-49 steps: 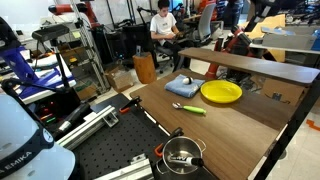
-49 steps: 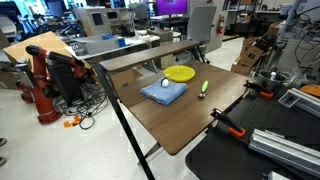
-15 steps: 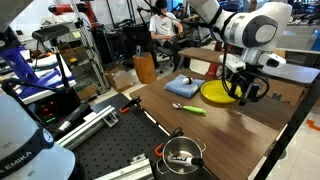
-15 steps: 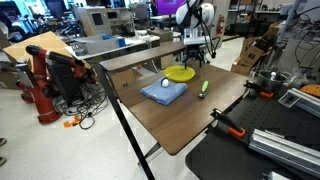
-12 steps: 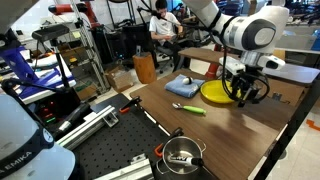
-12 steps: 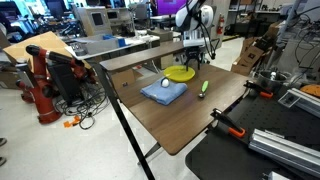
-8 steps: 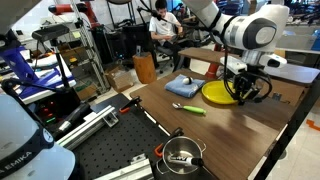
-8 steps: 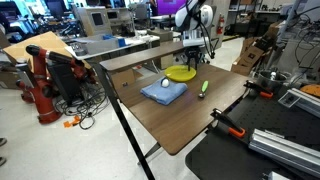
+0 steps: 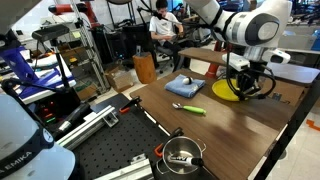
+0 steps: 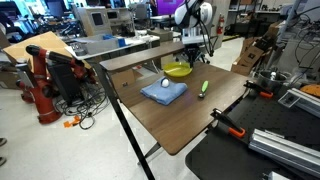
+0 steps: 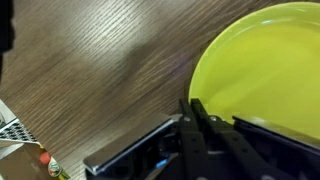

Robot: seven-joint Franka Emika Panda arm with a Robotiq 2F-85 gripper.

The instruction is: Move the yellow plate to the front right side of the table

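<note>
My gripper draws back with the plate next to bare tabletop beside the green-handled utensil, and releases the plate's rim. The utensil lies nearer the base than my gripper.
The yellow plate (image 9: 222,90) (image 10: 178,71) lies at the far side of the dark wood-grain table (image 9: 228,132) (image 10: 178,122), beyond the blue cloth. My gripper (image 9: 241,90) (image 10: 190,63) comes down on the plate's edge. In the wrist view the two black fingers stand pressed together at the gripper (image 11: 192,108), shut on the rim of the yellow plate (image 11: 270,60). In an exterior view the plate looks slightly tilted, its gripped side raised.
A folded blue cloth (image 9: 181,87) (image 10: 164,92) lies next to the plate. A green-handled utensil (image 9: 190,108) (image 10: 203,88) rests nearer the table's middle. A metal pot (image 9: 181,155) sits on the black perforated board (image 9: 110,150).
The arm came in over the plate, and within the last second the jaws closed onto its rim. The plate now sits a little tilted and shifted.
</note>
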